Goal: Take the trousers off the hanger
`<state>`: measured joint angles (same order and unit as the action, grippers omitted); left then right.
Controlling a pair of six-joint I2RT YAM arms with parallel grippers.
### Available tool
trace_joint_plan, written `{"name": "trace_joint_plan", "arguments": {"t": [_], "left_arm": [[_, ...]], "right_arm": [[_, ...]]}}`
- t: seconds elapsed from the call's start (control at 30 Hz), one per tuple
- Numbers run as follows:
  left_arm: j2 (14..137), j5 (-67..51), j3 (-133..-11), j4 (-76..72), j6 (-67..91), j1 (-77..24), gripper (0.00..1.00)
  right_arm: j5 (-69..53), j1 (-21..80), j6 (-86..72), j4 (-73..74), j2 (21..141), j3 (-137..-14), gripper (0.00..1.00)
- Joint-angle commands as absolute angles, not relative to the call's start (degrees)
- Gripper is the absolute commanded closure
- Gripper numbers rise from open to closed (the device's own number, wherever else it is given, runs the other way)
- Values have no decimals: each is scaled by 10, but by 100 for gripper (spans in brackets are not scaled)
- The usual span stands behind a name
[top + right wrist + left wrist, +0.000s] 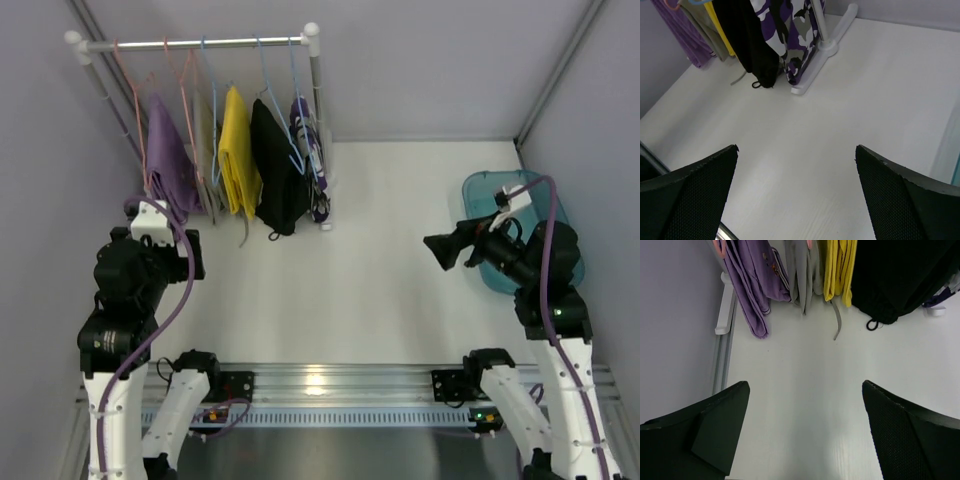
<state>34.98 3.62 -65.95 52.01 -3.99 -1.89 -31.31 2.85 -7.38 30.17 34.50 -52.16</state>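
The camouflage trousers hang from the blue hanger by the clothes bar's post, so my right gripper will move up and outward, turning toward the clothes bar [200,43], onto that hanger's thin wire [300,112].
A clothes rail [200,43] stands at the back left with several hangers. The black trousers [275,180] hang near its right end; they also show in the left wrist view [900,275] and the right wrist view [752,40]. The purple, white and dark camouflage trousers [312,150] hang at the far right next to the rail's post, also in the right wrist view [792,35]. My left gripper [805,390] is open and empty, raised in front of the rail's left end. My right gripper [796,150] is open and empty, at the right, apart from the rail.
A lilac garment [168,160], a grey one [805,270] and a yellow one [238,150] hang left of the trousers. A blue tray [500,195] lies at the right behind my right arm. Grey walls close in on both sides.
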Motion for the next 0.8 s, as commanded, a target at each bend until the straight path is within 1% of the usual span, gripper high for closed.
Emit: {"name": "trace_joint_plan", "arguments": {"t": [0.0,0.13,0.27,0.33,0.43,0.47,0.57,0.63,0.77], "left_arm": [[345,58,-663,489,-31,-16,1],[354,55,-670,490,-18,-14,1],[375,56,-681,497,-4,-14,1],[384,52,-686,497,-3,-14,1],[395,41,-692,497,17,-14,1],[399,40,-694,496,23,-14,1],[412,31,-702,493,28,-13,1],[422,26,-705,490,28,-13,1],[435,19,-715,485,32,-13,1]], "right_arm": [[-357,25,-131,208,386,-537,1],[-364,50,-199,135,467,-573,0],[-340,137,-239,90,548,-648,1],[-339,160,-277,64,600,-694,3],[-343,190,-345,30,665,-755,9],[-346,199,-366,23,683,-771,14],[-366,220,-440,0,754,-837,21],[-376,229,-483,-22,810,-887,24],[-387,252,-537,-40,905,-968,35]]}}
